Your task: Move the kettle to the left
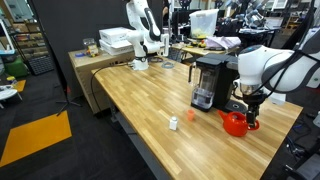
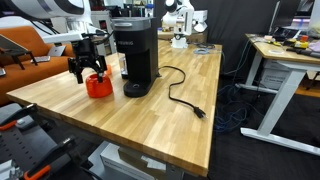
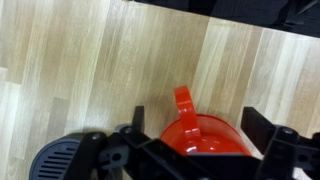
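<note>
My gripper lowers next until both open fingers are on either side of the looped handle [image 3: 187, 114] lined up between them below, and then it closes.
The small red-orange kettle [image 1: 236, 123] stands on the wooden table, close beside the black coffee machine [image 1: 208, 82]. It also shows in an exterior view [image 2: 97, 86] and in the wrist view [image 3: 200, 135], with its looped handle pointing up. My gripper [image 1: 249, 106] hangs directly over the kettle in both exterior views [image 2: 86, 68]. In the wrist view the gripper [image 3: 195, 118] is open, with one finger on each side of the kettle's body and handle, not touching it.
The coffee machine [image 2: 133, 55] stands right next to the kettle, and its black power cable [image 2: 186, 100] trails across the table [image 2: 150, 135]. A tiny white object [image 1: 174, 123] lies near the table's front edge. The kettle sits near a table corner.
</note>
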Controlling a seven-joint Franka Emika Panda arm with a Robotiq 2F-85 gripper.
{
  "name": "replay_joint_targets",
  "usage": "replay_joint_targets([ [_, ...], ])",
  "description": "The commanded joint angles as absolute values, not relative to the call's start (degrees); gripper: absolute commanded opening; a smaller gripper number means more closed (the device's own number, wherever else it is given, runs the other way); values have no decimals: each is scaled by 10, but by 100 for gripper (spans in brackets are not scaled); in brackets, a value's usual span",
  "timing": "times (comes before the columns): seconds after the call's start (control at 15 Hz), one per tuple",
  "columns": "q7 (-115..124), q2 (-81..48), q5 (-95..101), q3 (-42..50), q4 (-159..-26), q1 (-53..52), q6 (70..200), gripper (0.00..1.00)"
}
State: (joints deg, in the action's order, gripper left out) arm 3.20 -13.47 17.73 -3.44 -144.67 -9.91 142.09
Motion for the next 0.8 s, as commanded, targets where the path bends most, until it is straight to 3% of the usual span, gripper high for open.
replay_joint_targets([
  [0.0, 11, -151, 177, -36, -1432, -89, 1419, 100],
  [0.2, 4, -160, 174, -36, -1429, -87, 1422, 100],
  [0.27, 2, -164, 173, -36, -1428, -86, 1423, 95],
  [0.33, 0, -168, 172, -36, -1427, -86, 1424, 87],
  [0.4, -2, -171, 171, -36, -1427, -85, 1426, 71],
  [0.47, -4, -173, 169, -37, -1426, -84, 1426, 69],
  [0.73, -8, -178, 168, -36, -1425, -82, 1426, 42],
])
